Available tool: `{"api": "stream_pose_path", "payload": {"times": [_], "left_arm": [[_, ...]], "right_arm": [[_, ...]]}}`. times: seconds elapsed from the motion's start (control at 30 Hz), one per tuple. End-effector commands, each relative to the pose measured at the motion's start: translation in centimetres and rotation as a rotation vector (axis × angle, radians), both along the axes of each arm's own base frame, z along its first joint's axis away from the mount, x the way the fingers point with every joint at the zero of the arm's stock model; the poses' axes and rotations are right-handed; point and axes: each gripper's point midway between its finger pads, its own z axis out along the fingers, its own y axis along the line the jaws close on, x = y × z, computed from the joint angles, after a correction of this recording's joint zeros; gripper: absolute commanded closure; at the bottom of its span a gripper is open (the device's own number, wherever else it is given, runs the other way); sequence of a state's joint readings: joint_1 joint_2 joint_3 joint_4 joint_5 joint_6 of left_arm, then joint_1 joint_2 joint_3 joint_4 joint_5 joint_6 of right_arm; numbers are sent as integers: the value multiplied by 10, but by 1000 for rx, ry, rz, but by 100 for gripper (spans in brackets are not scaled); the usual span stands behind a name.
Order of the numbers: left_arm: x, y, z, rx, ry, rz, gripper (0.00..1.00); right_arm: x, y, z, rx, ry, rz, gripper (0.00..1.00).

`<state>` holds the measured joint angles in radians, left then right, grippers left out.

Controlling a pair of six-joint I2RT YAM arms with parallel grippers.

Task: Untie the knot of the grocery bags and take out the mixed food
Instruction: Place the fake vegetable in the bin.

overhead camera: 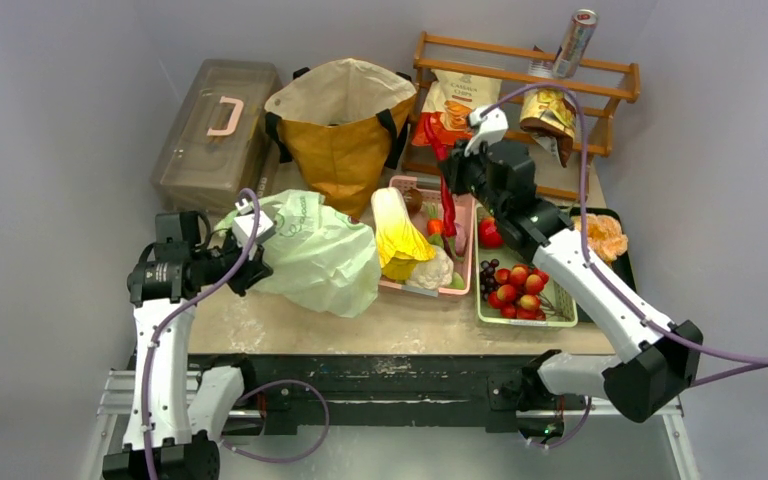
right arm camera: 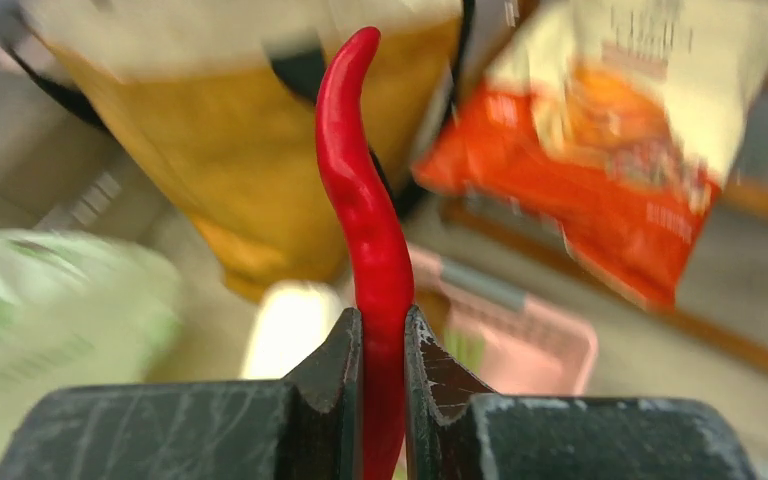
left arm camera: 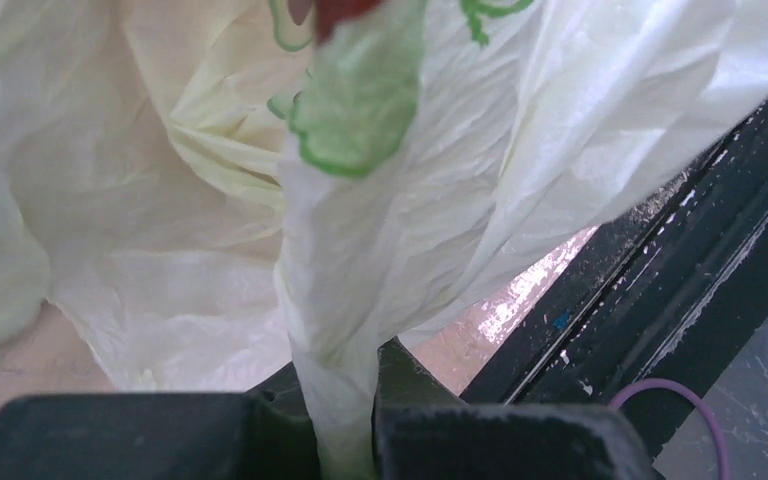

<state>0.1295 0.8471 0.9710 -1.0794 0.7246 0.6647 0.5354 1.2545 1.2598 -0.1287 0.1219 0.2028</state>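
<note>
Next, my right gripper lowers and tips downward beside the yellow-white cabbage, since the red chilli (overhead camera: 448,215) is still high over the pink basket (overhead camera: 460,285).
The pale-green plastic bag (overhead camera: 315,250) lies crumpled on the table's left half. My left gripper (overhead camera: 252,262) is at its left edge. In the left wrist view the gripper (left arm camera: 345,420) is shut on a twisted strand of the bag (left arm camera: 340,300); I cannot tell whether a knot is tied there. My right gripper (overhead camera: 453,168) is shut on a red chilli (overhead camera: 448,215) and holds it above the pink basket (overhead camera: 460,285). In the right wrist view the chilli (right arm camera: 370,220) stands up between the closed jaws of the gripper (right arm camera: 383,350). The mustard tote (overhead camera: 345,135) stands open at the back.
A yellow-white cabbage (overhead camera: 400,238) and cauliflower (overhead camera: 435,272) lie in the pink basket. A green tray (overhead camera: 560,300) holds red fruits (overhead camera: 515,285) and grapes (overhead camera: 488,270). A black tray stands right of the green tray (overhead camera: 615,225); a wooden rack (overhead camera: 520,60) with chip bags and can, and a lidded box (overhead camera: 205,130) stand behind.
</note>
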Motion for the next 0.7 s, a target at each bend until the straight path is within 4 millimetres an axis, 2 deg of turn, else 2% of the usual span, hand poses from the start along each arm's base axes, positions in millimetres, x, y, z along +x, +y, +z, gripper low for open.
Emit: {"api": "stream_pose_path", "payload": {"times": [0.0,0.1,0.17,0.3,0.43,0.6,0.63,0.67], "left_arm": [[-8,-1,5,-23,6,-27,100],[-10,0,5,-34,15,-31,100],[-13,1,4,-30,25,-38,100],[-21,3,0,-17,47,-39,100],[-37,10,-6,12,97,-33,100],[-47,27,-10,59,100,50,100],[-50,30,-10,69,103,63,100],[-51,34,-10,79,111,80,100]], "right_arm": [[-13,-19,-83,-165,135,-18,100],[-10,-22,-124,-238,187,3,100],[-5,-20,-137,-265,196,24,100],[8,-3,-145,-253,189,83,100],[18,11,-158,-260,220,125,100],[25,10,-170,-275,236,102,100],[26,11,-171,-271,236,102,97],[26,12,-173,-273,239,107,83]]}}
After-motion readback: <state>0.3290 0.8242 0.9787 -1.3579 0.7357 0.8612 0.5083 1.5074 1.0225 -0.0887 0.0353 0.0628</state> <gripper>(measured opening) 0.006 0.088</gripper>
